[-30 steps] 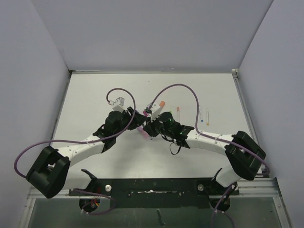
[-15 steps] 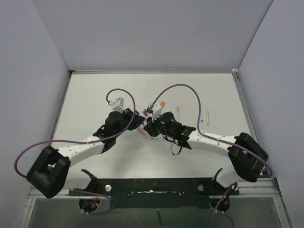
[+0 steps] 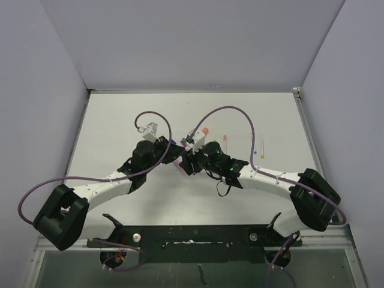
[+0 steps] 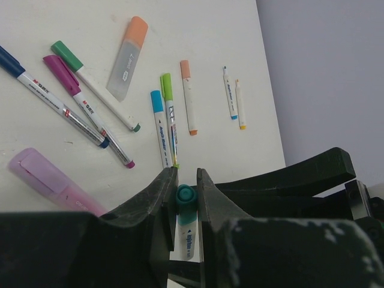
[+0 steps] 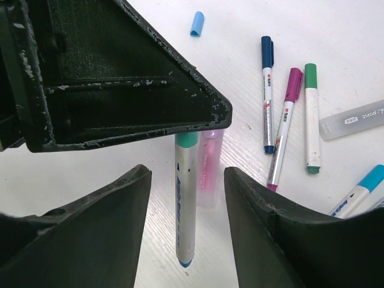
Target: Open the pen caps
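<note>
I should next move my left gripper left in the top view and down, and release the teal cap [image 4: 185,197] near the loose blue cap already there.
My left gripper [image 4: 186,180] is shut on the teal cap [image 4: 185,197] of a white-barrelled pen [image 5: 186,198] and holds it above the table. In the right wrist view the barrel hangs down to a blue end. My right gripper [image 5: 187,174] is open, with a finger on each side of the barrel and not touching it. In the top view the left gripper [image 3: 173,155] and the right gripper [image 3: 185,163] meet at the table's middle. A loose blue cap [image 5: 197,23] lies on the table. Several capped pens lie beyond, among them a navy one [image 4: 36,90], a magenta one [image 4: 84,108] and a green one [image 4: 90,81].
A pink highlighter [image 5: 209,162] lies right under the held pen. An orange-capped grey highlighter [image 4: 127,57], blue [image 4: 159,126], light green [image 4: 170,117] and orange [image 4: 188,96] pens lie further back. Two small pens [image 3: 258,147] lie to the right. Walls close in three sides.
My right arm has shifted a little to the right, its gripper still close to the left one. The left arm has stayed still with the pen.
</note>
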Robot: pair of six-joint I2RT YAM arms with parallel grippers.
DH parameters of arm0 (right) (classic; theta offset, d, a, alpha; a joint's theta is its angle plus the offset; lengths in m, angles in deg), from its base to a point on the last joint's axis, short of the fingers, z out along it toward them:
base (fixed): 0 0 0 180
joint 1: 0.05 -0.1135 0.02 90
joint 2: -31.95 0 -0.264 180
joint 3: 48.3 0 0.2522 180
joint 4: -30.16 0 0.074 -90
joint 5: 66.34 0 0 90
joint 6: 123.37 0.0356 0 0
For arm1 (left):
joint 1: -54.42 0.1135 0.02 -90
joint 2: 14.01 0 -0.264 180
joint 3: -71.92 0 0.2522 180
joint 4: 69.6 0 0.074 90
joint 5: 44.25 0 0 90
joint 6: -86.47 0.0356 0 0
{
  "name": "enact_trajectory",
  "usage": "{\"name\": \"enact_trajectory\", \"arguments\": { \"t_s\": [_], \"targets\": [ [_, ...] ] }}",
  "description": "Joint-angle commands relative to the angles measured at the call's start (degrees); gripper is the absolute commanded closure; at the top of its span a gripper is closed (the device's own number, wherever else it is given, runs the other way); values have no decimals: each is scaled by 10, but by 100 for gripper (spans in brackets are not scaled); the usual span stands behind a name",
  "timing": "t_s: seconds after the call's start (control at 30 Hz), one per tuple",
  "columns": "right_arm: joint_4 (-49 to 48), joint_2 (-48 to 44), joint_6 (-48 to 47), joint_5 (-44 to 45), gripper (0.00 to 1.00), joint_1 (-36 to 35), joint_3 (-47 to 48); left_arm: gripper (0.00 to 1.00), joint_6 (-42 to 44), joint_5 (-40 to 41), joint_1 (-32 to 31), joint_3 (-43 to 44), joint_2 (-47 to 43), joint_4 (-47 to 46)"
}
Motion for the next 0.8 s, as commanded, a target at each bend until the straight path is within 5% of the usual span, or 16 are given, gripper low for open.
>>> {"name": "enact_trajectory", "arguments": {
  "t_s": [0.0,0.37,0.57,0.77],
  "targets": [
    [-15,7,-4,2,50,-3,29,100,-6,-16,-3,15,-7,-43],
    [-11,13,-2,-4,99,1,35,100,-10,-23,-3,13,-8,-52],
    [22,4,-8,-8,100,4,38,100,24,8,11,51,-18,16],
    [78,-15,-15,-29,100,14,28,100,38,-45,110,79,-9,21]
  ]
}}
